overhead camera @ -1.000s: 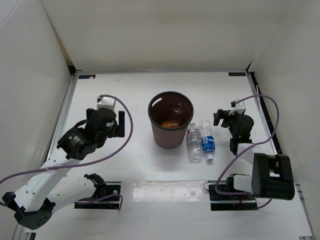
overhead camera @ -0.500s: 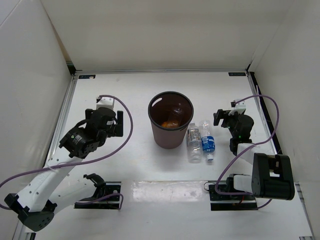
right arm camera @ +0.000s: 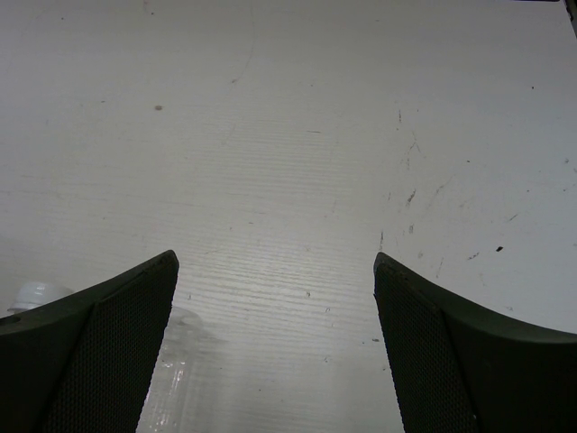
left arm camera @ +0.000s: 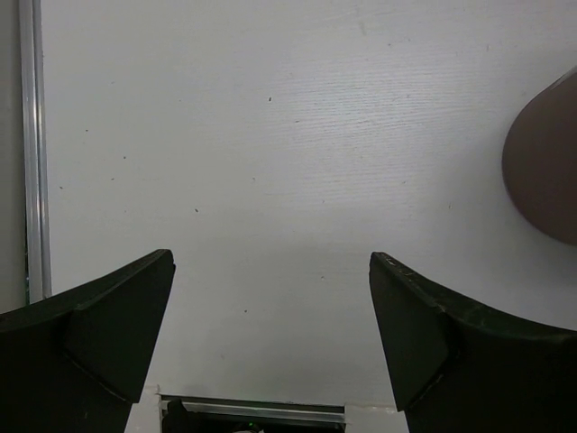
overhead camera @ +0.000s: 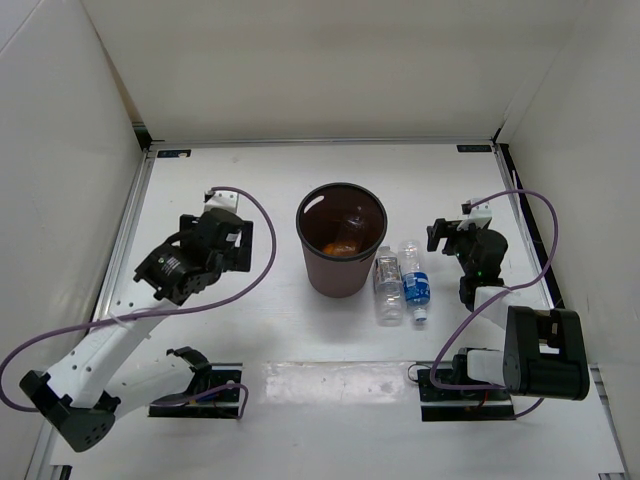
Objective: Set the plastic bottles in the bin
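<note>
The robot's right gripper needs to move sideways and down onto the blue-label bottle's clear far end (overhead camera: 411, 258) (right arm camera: 177, 365), because that end is below the gripper and to its left in the top view.
The dark maroon bin (overhead camera: 318, 262) stands mid-table; its wall shows at the right edge of the left wrist view (left arm camera: 545, 171). A translucent orange bottle (overhead camera: 340, 247) lies inside it, with what looks like a clear bottle (overhead camera: 359, 219) beside it. A clear bottle (overhead camera: 388, 285) and a blue-label bottle (overhead camera: 415, 283) lie side by side just right of the bin. My left gripper (overhead camera: 243, 250) is open and empty left of the bin (left arm camera: 270, 262). My right gripper (overhead camera: 437, 237) is open and empty right of the lying bottles (right arm camera: 275, 262). A clear bottle (right arm camera: 171, 379) shows by its left finger.
White walls enclose the table on the left, back and right. Metal rails (overhead camera: 128, 240) run along the left and right table edges. Purple cables loop off both arms. The arm bases and mounting plates (overhead camera: 200, 390) sit at the near edge.
My left arm has swung a little toward the bin and turned its wrist. The right arm and the bottles have not moved.
</note>
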Tool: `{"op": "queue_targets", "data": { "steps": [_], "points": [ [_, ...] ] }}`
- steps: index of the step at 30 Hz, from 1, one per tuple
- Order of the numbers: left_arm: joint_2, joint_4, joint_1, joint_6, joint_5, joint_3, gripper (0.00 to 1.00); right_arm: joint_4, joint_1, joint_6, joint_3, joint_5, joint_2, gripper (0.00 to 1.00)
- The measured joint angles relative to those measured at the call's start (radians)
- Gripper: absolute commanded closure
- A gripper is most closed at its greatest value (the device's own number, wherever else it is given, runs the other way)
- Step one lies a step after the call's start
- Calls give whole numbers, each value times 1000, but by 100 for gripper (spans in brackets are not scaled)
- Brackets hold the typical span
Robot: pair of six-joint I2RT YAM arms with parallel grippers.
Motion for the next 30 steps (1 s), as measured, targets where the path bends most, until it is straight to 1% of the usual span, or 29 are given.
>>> {"op": "queue_targets", "data": {
  "steps": [4,6,7,8,9,11,12,14,16,19,23,26,30],
  "points": [
    [-11,0,3,0,0,0,0,0,2,0,0,4,-1,10],
    [-16,0,4,0,0,0,0,-78,13,-2,21,29,-19,10],
    [-21,0,4,0,0,0,0,-164,30,1,50,61,-45,10],
    [-28,-1,4,0,0,0,0,-307,56,6,113,105,-79,10],
    [-37,0,4,0,0,0,0,-454,85,15,203,149,-100,10],
    [-60,0,4,0,0,0,0,-743,133,75,433,233,-112,10],
    [-69,0,4,0,0,0,0,-850,154,115,557,270,-110,10],
    [-84,0,4,0,0,0,0,-1014,174,204,748,309,-115,10],
    [-89,0,4,0,0,0,0,-1133,158,266,845,282,-123,10],
    [-89,0,4,0,1,0,0,-1270,148,314,845,222,-122,10],
    [-93,0,4,0,5,0,0,-1415,286,378,761,257,-57,10],
    [-95,0,4,0,8,0,0,-1468,355,407,707,254,-39,10],
    [-97,0,4,0,12,0,0,-1464,341,451,697,238,-12,10]
  ]
}}
